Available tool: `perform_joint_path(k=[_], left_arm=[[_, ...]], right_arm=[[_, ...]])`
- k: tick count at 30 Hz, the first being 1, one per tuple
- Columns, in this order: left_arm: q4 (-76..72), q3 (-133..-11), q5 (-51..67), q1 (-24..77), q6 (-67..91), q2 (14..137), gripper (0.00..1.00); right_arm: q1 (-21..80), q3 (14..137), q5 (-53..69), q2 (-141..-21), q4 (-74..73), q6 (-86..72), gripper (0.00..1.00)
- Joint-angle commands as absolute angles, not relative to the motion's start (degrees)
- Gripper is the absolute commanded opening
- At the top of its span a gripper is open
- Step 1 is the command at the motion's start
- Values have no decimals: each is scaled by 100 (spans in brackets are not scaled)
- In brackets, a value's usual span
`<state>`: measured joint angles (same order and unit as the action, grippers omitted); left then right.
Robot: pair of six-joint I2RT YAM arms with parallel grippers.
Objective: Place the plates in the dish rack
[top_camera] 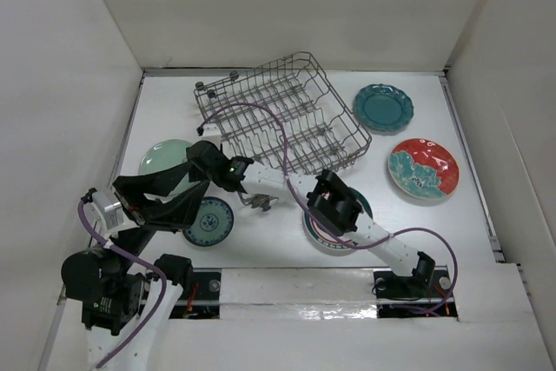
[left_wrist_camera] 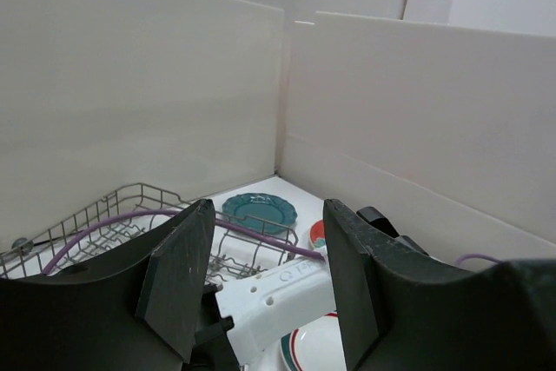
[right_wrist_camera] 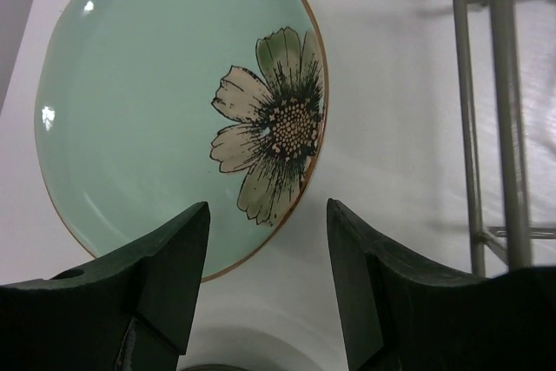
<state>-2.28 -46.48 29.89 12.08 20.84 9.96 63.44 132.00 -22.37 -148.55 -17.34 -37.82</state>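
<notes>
Next I should move my right gripper down astride the pale green plate's rim (top_camera: 188, 145) (right_wrist_camera: 289, 215) beside the flower print and close on it, since that rim runs between my open fingers.
The pale green plate (top_camera: 161, 158) with a flower print lies flat at the left, and it also fills the right wrist view (right_wrist_camera: 174, 102). My right gripper (top_camera: 198, 159) (right_wrist_camera: 268, 206) has reached across and hovers open and empty over that plate's right rim. My left gripper (top_camera: 195, 192) (left_wrist_camera: 268, 206) is open and empty, high up at the left and pointing across the table. The white plate with red-and-dark rings (top_camera: 314, 234) (left_wrist_camera: 317, 345) lies partly under the right arm. The scalloped teal plate (top_camera: 383, 108) (left_wrist_camera: 259, 212) and the red-and-teal floral plate (top_camera: 422, 168) (left_wrist_camera: 318, 234) lie right of the dish rack (top_camera: 278, 115) (left_wrist_camera: 113, 215) (right_wrist_camera: 486, 84).
The right arm's white forearm (top_camera: 269, 182) (left_wrist_camera: 278, 293) crosses in front of the rack, and a purple cable (top_camera: 261, 110) loops over it. White walls enclose the table on three sides. A small metal piece (top_camera: 258, 202) lies near the rack's front.
</notes>
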Motion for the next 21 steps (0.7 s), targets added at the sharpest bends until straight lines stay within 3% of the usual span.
perform_joint_path(k=[1,13,19,21], left_arm=[[-325,-4588,3032,1310,1951,870,50],[-35,-4658,3032,1521,1767,703,49],[-9,-4685,3032,1635,1749,712,49],[-9,-4676,3032,1635,1740,703,49]], right_arm=[[6381,13605,-2408,-14976,-1854,-4060,62],[6381,13632,-1793,-15425,-1398,-4666,60],[6381,13368,-1600,-15381,-915,-5027,52],[6381,13307,-1451,-15398,-774,-5211,45]])
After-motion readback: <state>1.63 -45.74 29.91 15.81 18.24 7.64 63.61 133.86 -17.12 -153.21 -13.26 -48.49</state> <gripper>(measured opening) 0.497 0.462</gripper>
